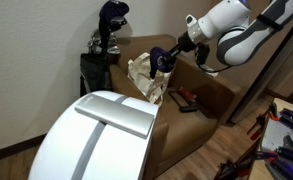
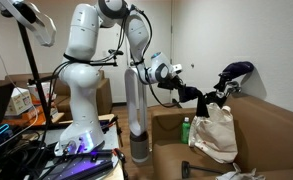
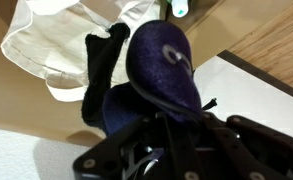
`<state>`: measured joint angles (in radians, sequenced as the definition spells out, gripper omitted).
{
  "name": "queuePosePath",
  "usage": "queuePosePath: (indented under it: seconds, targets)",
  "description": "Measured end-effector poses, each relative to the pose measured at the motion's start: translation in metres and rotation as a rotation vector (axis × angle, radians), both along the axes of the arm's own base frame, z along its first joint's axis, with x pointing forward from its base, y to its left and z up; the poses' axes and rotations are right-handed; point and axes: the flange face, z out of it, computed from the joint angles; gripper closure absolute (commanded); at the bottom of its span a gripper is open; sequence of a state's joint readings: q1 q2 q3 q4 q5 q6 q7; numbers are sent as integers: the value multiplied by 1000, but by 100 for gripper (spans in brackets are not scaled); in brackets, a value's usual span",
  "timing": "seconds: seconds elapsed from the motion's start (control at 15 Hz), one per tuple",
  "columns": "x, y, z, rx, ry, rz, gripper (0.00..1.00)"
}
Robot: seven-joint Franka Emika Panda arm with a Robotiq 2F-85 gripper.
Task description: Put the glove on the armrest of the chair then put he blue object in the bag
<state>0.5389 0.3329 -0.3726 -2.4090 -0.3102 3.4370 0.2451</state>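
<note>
The gripper moves outward over the cream bag's opening [image 1: 142,67] [image 3: 64,48] next and releases the blue object inside, since the bag's opening lies outward of the gripper and below it.
My gripper [image 1: 173,57] is shut on a dark blue and black golf club head cover [image 1: 163,63] and holds it in the air above the brown chair [image 1: 211,95]. The head cover hangs just over the cream cloth bag [image 1: 146,78] that stands on the seat. In an exterior view the gripper [image 2: 175,82] holds the head cover [image 2: 191,94] above and beside the bag [image 2: 214,132]. In the wrist view the head cover [image 3: 156,70] fills the middle, gripped between my fingers [image 3: 161,140], with the bag [image 3: 51,45] behind it.
A green bottle [image 2: 185,130] stands on the seat next to the bag. Small tools [image 1: 187,97] lie on the seat cushion. A golf bag with dark head covers [image 1: 106,40] stands behind the chair. A white rounded object [image 1: 101,130] fills the foreground.
</note>
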Motion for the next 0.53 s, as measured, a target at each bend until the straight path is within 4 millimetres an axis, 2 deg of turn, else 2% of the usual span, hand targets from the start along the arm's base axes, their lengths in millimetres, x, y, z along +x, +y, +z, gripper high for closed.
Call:
queuePosePath:
  seconds: [0.2, 0.33, 0.53]
  targets:
    - [21, -28, -32, -20, 35, 11, 96]
    - [44, -54, -53, -10, 46, -37, 96]
    - [83, -82, -65, 8, 21, -128, 96]
